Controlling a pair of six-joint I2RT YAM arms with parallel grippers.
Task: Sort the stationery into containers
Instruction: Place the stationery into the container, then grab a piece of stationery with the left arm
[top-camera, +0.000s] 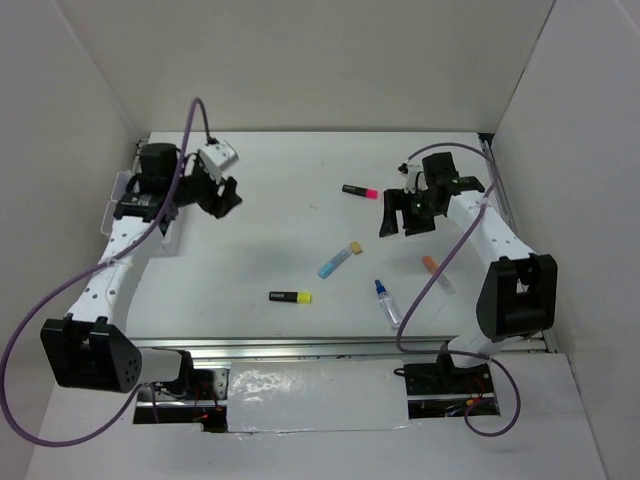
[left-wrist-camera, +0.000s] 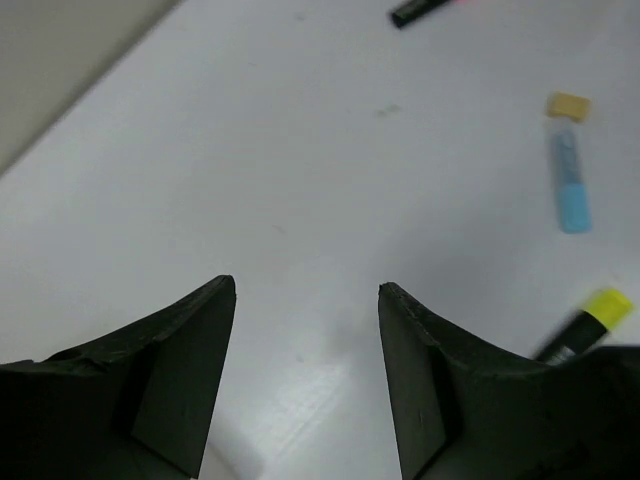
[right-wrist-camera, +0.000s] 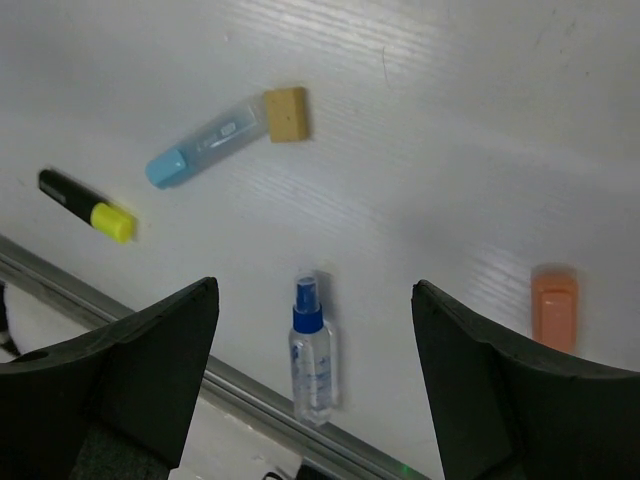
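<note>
The highlighter's yellow cap is below my left gripper and to its right in the top view, so I will move the gripper down, back and across onto it.
My left gripper (top-camera: 228, 197) (left-wrist-camera: 307, 288) hangs open over bare table at the left, nothing between its fingers. Beside that arm, partly hidden by it, is the translucent white organizer box (top-camera: 113, 207). My right gripper (top-camera: 400, 218) (right-wrist-camera: 314, 287) is open above the table's right half, holding nothing. Loose on the table lie a pink-capped highlighter (top-camera: 360, 191), a clear tube with a light-blue end (top-camera: 338, 260) (left-wrist-camera: 570, 170) (right-wrist-camera: 205, 148), a yellow-capped highlighter (top-camera: 290, 297) (left-wrist-camera: 592, 318) (right-wrist-camera: 88, 206), a blue-capped bottle (top-camera: 386, 302) (right-wrist-camera: 313, 360) and an orange-capped tube (top-camera: 436, 273) (right-wrist-camera: 554, 308).
White walls close in the table on the left, back and right. A metal rail (top-camera: 300, 345) runs along the near edge, just below the bottle. Purple cables loop off both arms.
</note>
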